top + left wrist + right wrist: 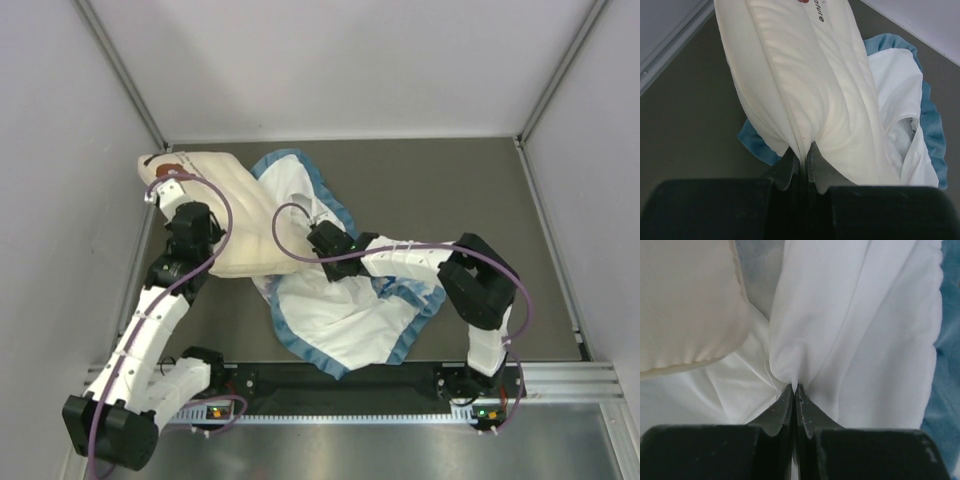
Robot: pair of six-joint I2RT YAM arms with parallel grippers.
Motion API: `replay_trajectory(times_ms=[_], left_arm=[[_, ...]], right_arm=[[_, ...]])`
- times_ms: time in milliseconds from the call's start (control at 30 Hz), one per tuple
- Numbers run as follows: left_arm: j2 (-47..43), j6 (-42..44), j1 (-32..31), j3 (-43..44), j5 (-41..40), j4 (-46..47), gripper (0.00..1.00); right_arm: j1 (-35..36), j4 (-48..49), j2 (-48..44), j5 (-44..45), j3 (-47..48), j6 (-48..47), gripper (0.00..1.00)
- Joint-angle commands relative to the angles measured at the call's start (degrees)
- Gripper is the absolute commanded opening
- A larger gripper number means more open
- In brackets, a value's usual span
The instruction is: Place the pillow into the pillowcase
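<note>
My left gripper moves back and down toward the tabletop (250, 304) beside the ruffle next and releases the pillow's seam. The pillow's end with the logo leans against the side.
The cream pillow (235, 215) lies at the back left, its logo end toward the left wall. My left gripper (203, 243) is shut on the pillow's near seam; in the left wrist view the gripper (802, 150) pinches the pillow (805, 75), which stretches away. The pillowcase (345, 315) lies crumpled in the middle, white inside showing, with its blue ruffle around it. My right gripper (313, 230) is shut on a fold of its white fabric beside the pillow's right edge; the right wrist view shows the gripper (794, 386), the pillowcase (865, 340) and the pillow (690, 305).
The grey tabletop (450, 190) is boxed in by white walls at the left (60, 200), back and right. A metal rail (560, 385) runs along the near edge by the arm bases. Part of the pillowcase (757, 145) sticks out from under the pillow.
</note>
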Motion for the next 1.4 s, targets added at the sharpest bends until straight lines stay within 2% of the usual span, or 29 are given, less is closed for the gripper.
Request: replay_trajectory(times_ms=[0, 133, 267, 500, 667, 900, 1033, 1133, 1200, 1233, 1367], left_arm=[[-1.5, 0.6, 0.8, 0.2, 1.8, 6.3, 0.0], [-4.5, -1.8, 0.7, -6.8, 13.1, 13.7, 0.0], [-5.2, -3.1, 0.2, -10.0, 16.3, 17.6, 0.0], [-5.1, -2.2, -2.3, -9.1, 16.5, 23.6, 0.0], [-2.8, -0.8, -7.6, -8.7, 13.9, 29.5, 0.0], [0.3, 4.1, -9.8, -3.7, 7.0, 36.1, 0.0], [0.1, 4.1, -9.8, -4.3, 8.0, 35.3, 0.0], [-3.4, 0.0, -9.9, -10.2, 10.2, 32.2, 0.0], [-9.0, -2.3, -11.3, -17.5, 11.7, 31.9, 0.0], [-11.2, -2.8, -12.1, -22.1, 11.3, 31.0, 0.0], [-22.7, -5.3, -14.8, -29.4, 8.2, 23.5, 0.0]], right_arm=[[0.3, 0.9, -4.5, 4.9, -1.9, 1.5, 0.0], [-0.5, 1.4, -11.5, 2.9, -3.4, 2.5, 0.0], [-0.5, 1.6, -16.8, 0.4, -3.5, 2.5, 0.0], [-0.5, -0.1, -19.5, -6.9, -1.0, 0.8, 0.01], [-0.3, -0.2, -18.9, -12.3, -0.2, 0.5, 0.0], [-1.4, -3.7, -21.7, -8.2, 1.0, 1.1, 0.0], [-5.2, -5.7, -23.5, -8.5, -0.4, 1.4, 0.0], [-7.4, -6.4, -24.0, -8.9, -2.6, 1.4, 0.02], [-8.1, -6.6, -23.9, -9.2, -3.9, 1.3, 0.04], [-8.6, -6.6, -23.8, -9.5, -4.9, 1.3, 0.05], [-9.2, -7.9, -22.2, -8.4, -5.5, 0.6, 0.15]])
